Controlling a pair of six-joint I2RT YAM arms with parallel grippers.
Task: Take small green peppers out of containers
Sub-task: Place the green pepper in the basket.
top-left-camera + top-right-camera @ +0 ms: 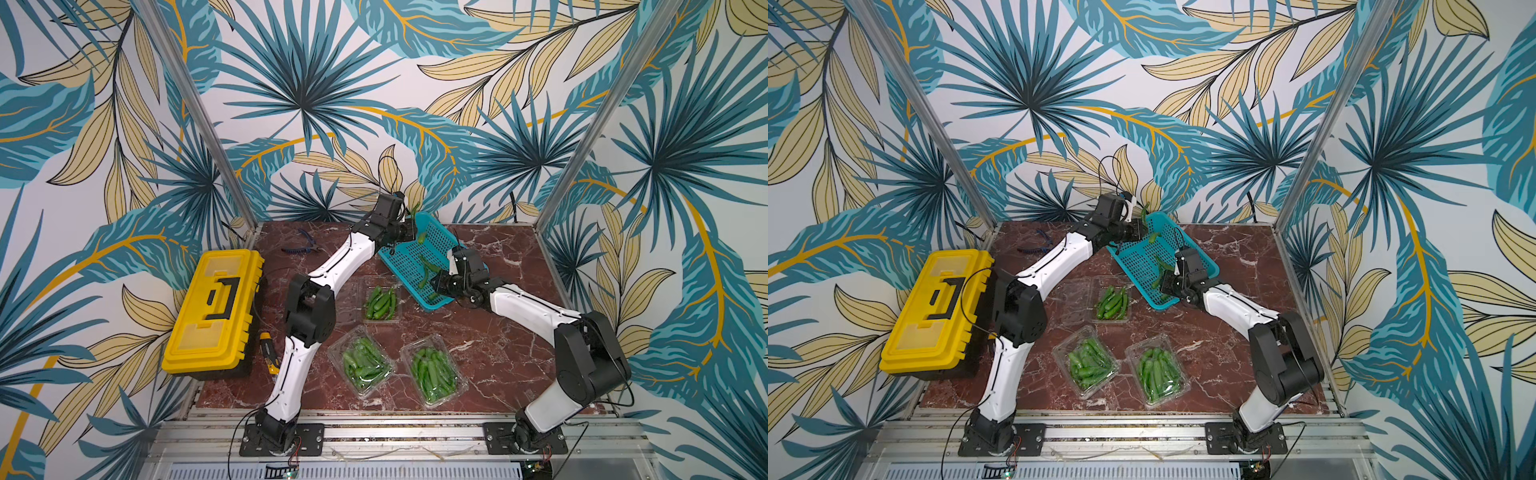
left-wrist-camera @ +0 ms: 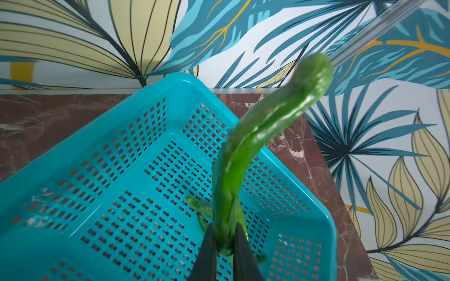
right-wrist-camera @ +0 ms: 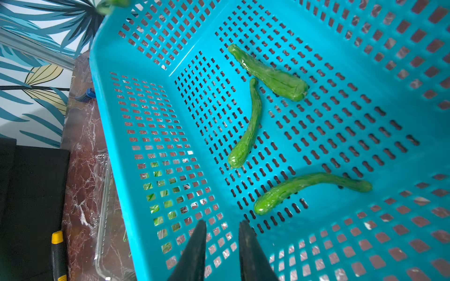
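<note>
Next I will move my left gripper slightly down and farther in over the basket's bottom and release the pepper's end there, as the gripper stands near the basket's rim.
My left gripper point(image 2: 225, 228) is shut on the ends of two small green peppers point(image 2: 255, 136), which stick out over the far end of the teal basket point(image 2: 121, 158); both top views show these peppers point(image 1: 417, 208) held there. My right gripper point(image 3: 222, 225) is open and holds nothing, low over the near end of the basket point(image 3: 365, 97). Three peppers point(image 3: 248, 131) lie on the basket floor in front of it. One container point(image 1: 380, 303) lies open with peppers in it. Two closed containers point(image 1: 360, 365) point(image 1: 434, 374), full of peppers, sit nearer the front.
A yellow toolbox point(image 1: 216, 311) stands at the left of the marble table point(image 1: 498, 353). Blue-handled pliers point(image 1: 303, 245) lie at the back left, and a yellow-and-black tool point(image 1: 269, 353) lies beside the left arm. Metal frame posts stand at the rear corners.
</note>
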